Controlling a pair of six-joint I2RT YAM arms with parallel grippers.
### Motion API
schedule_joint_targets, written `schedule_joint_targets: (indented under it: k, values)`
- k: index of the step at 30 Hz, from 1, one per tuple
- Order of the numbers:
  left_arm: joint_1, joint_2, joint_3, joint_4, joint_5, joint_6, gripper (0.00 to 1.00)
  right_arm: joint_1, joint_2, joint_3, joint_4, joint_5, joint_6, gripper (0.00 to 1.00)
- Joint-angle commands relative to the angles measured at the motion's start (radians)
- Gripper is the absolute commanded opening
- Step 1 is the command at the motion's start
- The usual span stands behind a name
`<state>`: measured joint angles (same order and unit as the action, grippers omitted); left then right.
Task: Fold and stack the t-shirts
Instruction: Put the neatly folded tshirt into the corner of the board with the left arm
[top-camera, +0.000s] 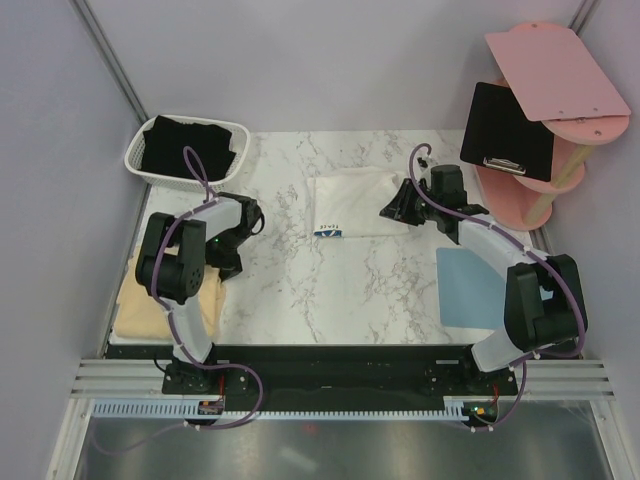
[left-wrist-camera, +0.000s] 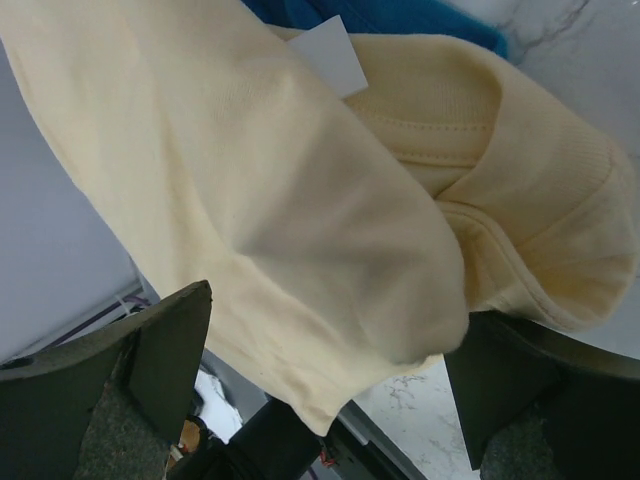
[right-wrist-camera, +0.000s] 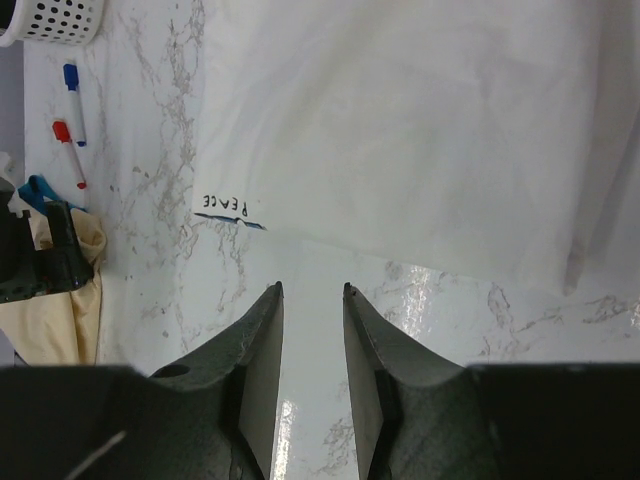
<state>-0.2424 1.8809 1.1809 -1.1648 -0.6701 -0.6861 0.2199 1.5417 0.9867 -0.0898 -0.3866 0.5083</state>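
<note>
A fold of the pale yellow t-shirt hangs between my left gripper's open fingers, so it needs to ease further on and close next.
A white t-shirt lies folded mid-table, its "PEACE" print showing at one corner. My right gripper hovers over bare marble just off that shirt's edge, open by a narrow gap with nothing between the fingers. The pale yellow t-shirt is bunched at the table's near left edge. My left gripper stands wide open right at it, with a fold of the cloth hanging between the spread jaws and touching one of them. A black t-shirt fills the basket.
The white basket sits at the back left. A pink shelf at the back right carries a black clipboard. A light-blue mat lies under my right arm. Two markers lie near the basket. Blue cloth shows behind the yellow shirt.
</note>
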Motion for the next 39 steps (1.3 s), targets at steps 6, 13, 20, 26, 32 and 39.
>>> schedule_joint_targets:
  k: [6,13,20,26,32,39]
  values:
    - [0.034,0.086,0.0,0.014,0.017,0.043,0.85,-0.039,-0.017,0.03,0.059,-0.097,0.049,0.38]
    - [0.042,0.096,0.013,0.013,0.047,0.059,0.02,-0.079,-0.028,0.017,0.058,-0.136,0.058,0.38]
    - [-0.017,0.006,0.026,0.085,0.184,0.126,0.02,-0.085,-0.032,0.003,0.067,-0.133,0.067,0.38]
    - [-0.087,-0.002,0.088,0.131,0.351,0.132,0.02,-0.085,-0.02,-0.025,0.082,-0.136,0.078,0.38]
    - [-0.153,0.087,0.25,0.134,0.411,0.119,0.02,-0.086,-0.009,-0.04,0.108,-0.14,0.075,0.38]
    - [-0.173,0.233,0.518,0.105,0.449,0.135,0.02,-0.086,0.003,-0.049,0.108,-0.141,0.064,0.39]
